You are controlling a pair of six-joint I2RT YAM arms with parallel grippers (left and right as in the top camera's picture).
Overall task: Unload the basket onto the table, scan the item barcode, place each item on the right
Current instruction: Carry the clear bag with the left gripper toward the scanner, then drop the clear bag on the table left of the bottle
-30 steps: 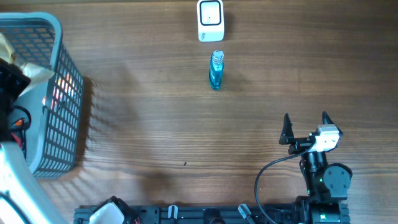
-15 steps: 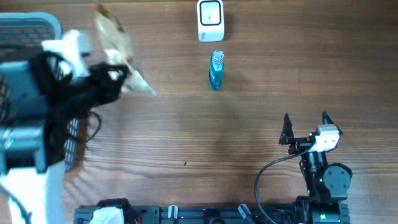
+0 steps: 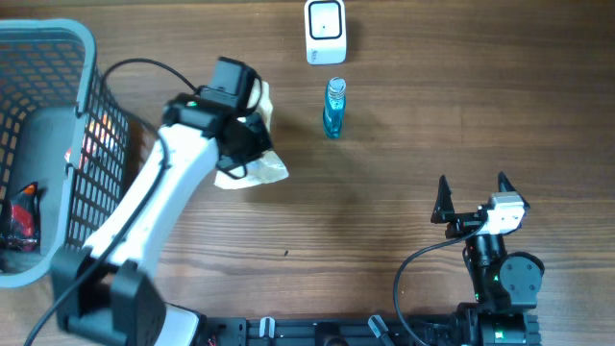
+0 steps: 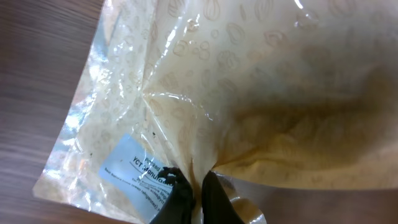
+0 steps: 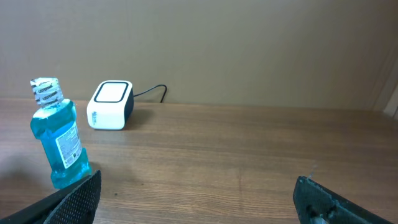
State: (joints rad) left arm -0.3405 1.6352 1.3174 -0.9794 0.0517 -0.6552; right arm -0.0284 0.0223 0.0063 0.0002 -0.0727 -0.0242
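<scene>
I will lower the bag (image 3: pixel 259 171) onto the clear tabletop beside the bottle and let go of it there, because that spot is below my left gripper and to its right in the overhead view.
The item is a crinkled yellowish plastic bag (image 4: pixel 249 81) with a pale blue printed label (image 4: pixel 134 171); I cannot make out a barcode on it. My left gripper (image 4: pixel 194 193) is shut on the bag's edge beside the label. From overhead, the bag (image 3: pixel 259 171) hangs under the left gripper (image 3: pixel 248 142), left of a blue bottle (image 3: pixel 333 108). The white scanner box (image 3: pixel 325 32) stands at the far edge, behind the bottle. My right gripper (image 3: pixel 472 187) rests open at the front right, nothing between its fingers (image 5: pixel 68 202).
A grey mesh basket (image 3: pixel 58 38) stands at the left edge with a red packet (image 3: pixel 19 216) inside. The blue bottle (image 5: pixel 59 140) stands upright just in front of the scanner (image 5: pixel 112 104), whose cable runs off behind it.
My left arm has swung out of the basket and to the right, carrying the bag to a spot just left of the blue bottle. The right arm has not moved.
</scene>
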